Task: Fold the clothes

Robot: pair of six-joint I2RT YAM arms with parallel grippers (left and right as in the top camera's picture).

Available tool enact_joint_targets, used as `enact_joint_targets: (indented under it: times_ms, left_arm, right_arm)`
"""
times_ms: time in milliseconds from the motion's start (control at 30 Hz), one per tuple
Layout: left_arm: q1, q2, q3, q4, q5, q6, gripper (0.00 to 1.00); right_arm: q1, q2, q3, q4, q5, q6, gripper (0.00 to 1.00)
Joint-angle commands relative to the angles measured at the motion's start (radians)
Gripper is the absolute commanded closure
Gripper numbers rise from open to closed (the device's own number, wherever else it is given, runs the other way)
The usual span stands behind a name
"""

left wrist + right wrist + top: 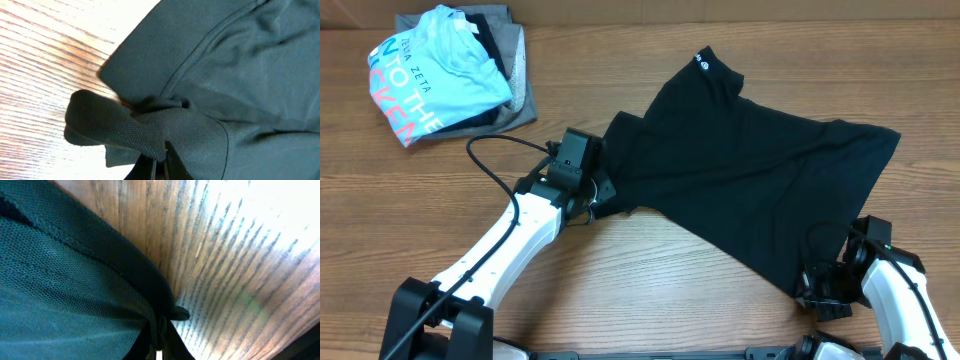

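Note:
My left gripper lifts next, then moves over the shirt's body (pixel 668 163) (pixel 235 75) beside the sleeve seam to release the bunched fold from above, since the fold juts over bare wood.
The black T-shirt (pixel 750 170) lies spread on the wooden table, its neck with a small white logo toward the back. My left gripper (pixel 603 192) is shut on the shirt's left sleeve edge; in the left wrist view the black fabric (pixel 150 130) bunches over the closed jaws (pixel 160 167). My right gripper (pixel 810 283) is shut on the shirt's hem corner at the front right; in the right wrist view the hem (pixel 100 265) gathers into the closed jaws (pixel 159 342).
A pile of folded garments stands at the back left: a light blue tee with lettering (pixel 435 70) on top of grey ones (pixel 515 95). A black cable (pixel 495 165) loops by the left arm. The table's front edge is near both arm bases.

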State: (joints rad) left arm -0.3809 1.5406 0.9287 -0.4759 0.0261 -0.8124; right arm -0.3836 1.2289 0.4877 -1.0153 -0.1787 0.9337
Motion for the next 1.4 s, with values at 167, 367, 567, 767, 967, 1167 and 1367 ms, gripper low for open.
enact_joint_targets:
  times_ms: [167,367,567,767,967,1167,1367]
  left_arm:
    - [-0.019,-0.14,0.017,-0.029,0.031,0.035,0.96]
    - [-0.142,-0.286,0.017,-0.072,-0.002,0.034,0.96]
    - [-0.316,-0.375,0.017,-0.1,-0.077,0.019,0.96]
    - [-0.51,-0.431,0.017,-0.101,-0.266,0.016,0.96]
    - [-0.605,-0.439,0.017,-0.103,-0.415,-0.002,0.96]
    - [-0.687,-0.445,0.029,-0.102,-0.517,0.032,0.96]
    - [-0.809,-0.445,0.039,-0.103,-0.636,0.031,0.96]
  right_arm:
    - [0.005,-0.004,0.204,-0.126,0.121,0.003,0.96]
    - [0.005,-0.004,0.333,-0.208,0.147,-0.021,0.96]
    - [0.005,-0.021,0.433,-0.306,0.214,-0.02,0.96]
    - [0.005,-0.079,0.554,-0.418,0.265,-0.02,0.96]
    - [0.002,-0.151,0.68,-0.499,0.263,-0.017,0.96]
    - [0.002,-0.184,0.8,-0.541,0.318,-0.017,0.96]
    - [0.002,-0.188,0.867,-0.591,0.321,-0.017,0.96]
